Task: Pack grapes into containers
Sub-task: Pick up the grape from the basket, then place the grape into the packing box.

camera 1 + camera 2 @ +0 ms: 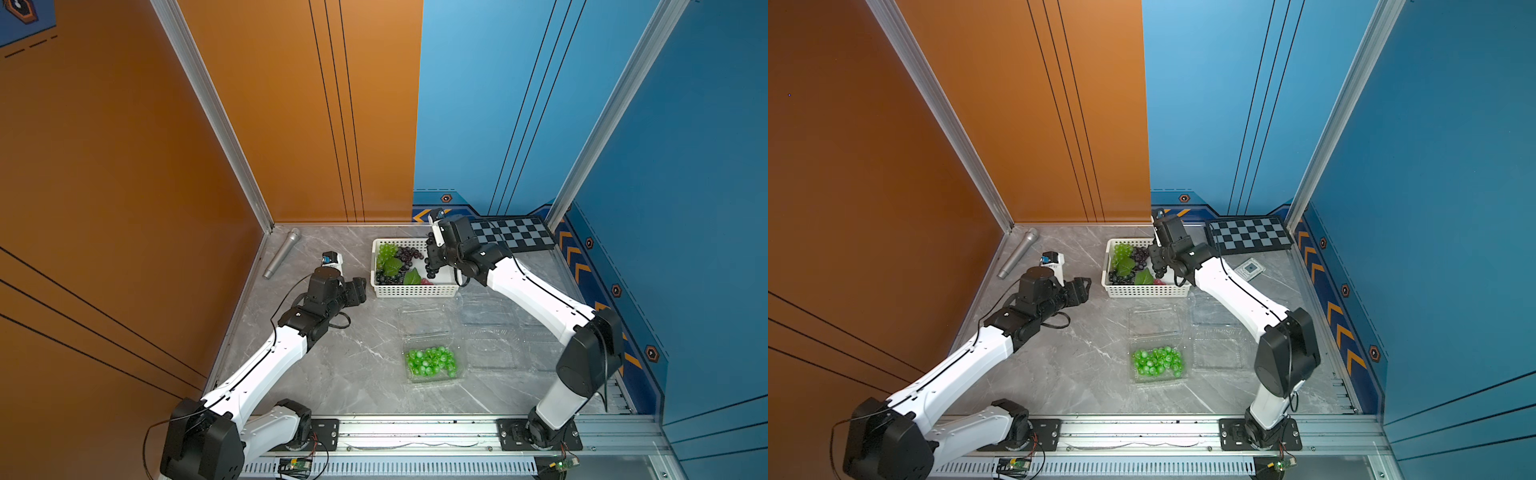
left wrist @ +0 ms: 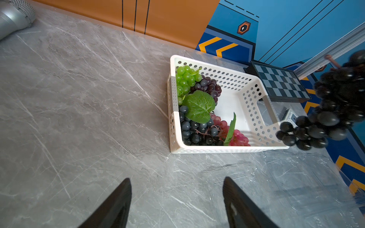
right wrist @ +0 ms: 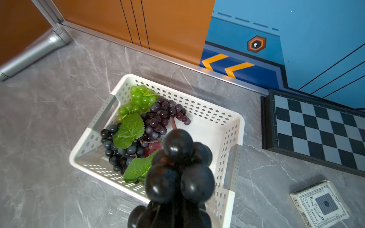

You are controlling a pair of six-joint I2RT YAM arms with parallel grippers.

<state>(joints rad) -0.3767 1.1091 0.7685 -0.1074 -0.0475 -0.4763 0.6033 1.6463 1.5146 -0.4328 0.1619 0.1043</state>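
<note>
The lid of the clear container is open. My right gripper needs to move back and down next, over the green grapes (image 1: pixel 432 360) inside the container, to release the black bunch of grapes.
My right gripper (image 1: pixel 433 251) is shut on a black bunch of grapes (image 1: pixel 431 268), which hangs over the right end of the white basket (image 1: pixel 415 293); the bunch (image 3: pixel 177 171) hides the fingers in the right wrist view. Green (image 1: pixel 386 251), purple (image 1: pixel 409 254), dark (image 1: pixel 388 277) and pinkish red (image 2: pixel 237 136) bunches lie in the basket. Nearer the front, one clear container (image 1: pixel 436 382) holds green grapes (image 1: pixel 432 360), its lid open. A second container (image 1: pixel 492 353) lies empty beside it. My left gripper (image 2: pixel 176 179) is open over bare table left of the basket.
A silver microphone (image 1: pixel 282 253) lies at the back left by the orange wall. A chessboard (image 1: pixel 515 235) sits at the back right, with a card box (image 1: pixel 1250 268) in front of it. The arms' metal rail (image 1: pixel 415 432) runs along the front edge.
</note>
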